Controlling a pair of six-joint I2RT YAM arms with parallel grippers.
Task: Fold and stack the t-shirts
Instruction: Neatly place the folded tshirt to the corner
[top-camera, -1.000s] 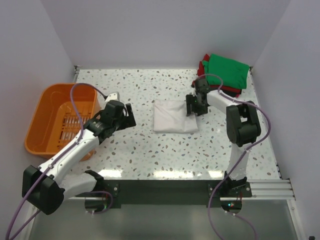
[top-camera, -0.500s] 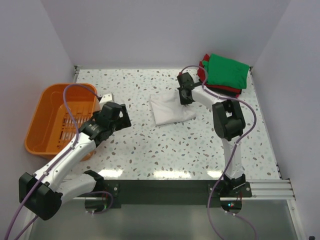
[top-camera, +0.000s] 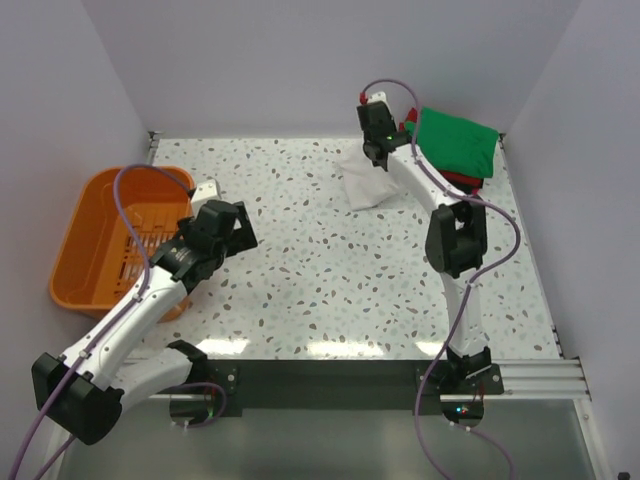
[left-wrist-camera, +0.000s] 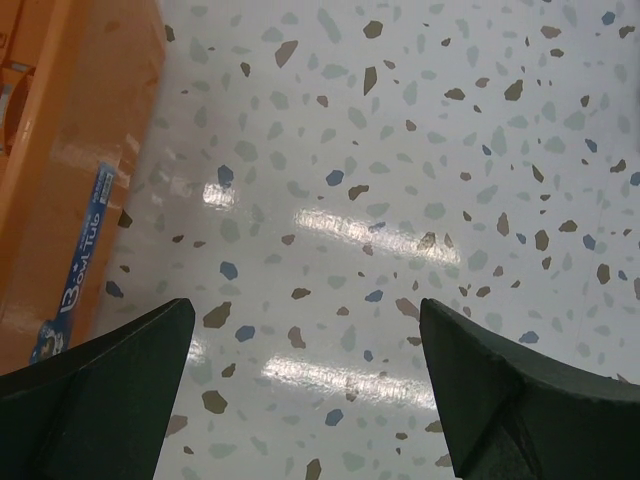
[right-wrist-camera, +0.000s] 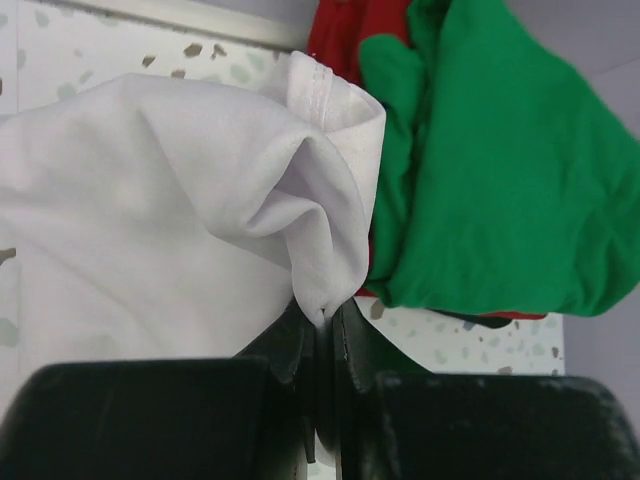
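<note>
My right gripper will go up, move right in the top view to get over the folded green t-shirt (top-camera: 455, 143) (right-wrist-camera: 500, 170), which is on that side, and go down to release.
My right gripper (top-camera: 377, 150) (right-wrist-camera: 324, 322) is shut on a pinched fold of the folded off-white t-shirt (top-camera: 368, 185) (right-wrist-camera: 150, 230), which hangs lifted from it near the table's back. Right beside it, in the back right corner, a folded green t-shirt (top-camera: 455, 143) (right-wrist-camera: 500, 170) lies on top of a red t-shirt (top-camera: 408, 133) (right-wrist-camera: 345, 35), with a dark one showing under their edge (top-camera: 462, 181). My left gripper (top-camera: 232, 228) (left-wrist-camera: 305, 375) is open over bare speckled tabletop at the left, holding nothing.
An orange plastic basket (top-camera: 88, 213) (left-wrist-camera: 60, 150) stands at the table's left edge, close beside my left gripper. White walls close in the table (top-camera: 300, 280) on the left, back and right.
My right gripper has closed on the off-white t-shirt, lifted it off the middle of the table and carried it back and right toward the green stack. My left arm has drawn back slightly.
</note>
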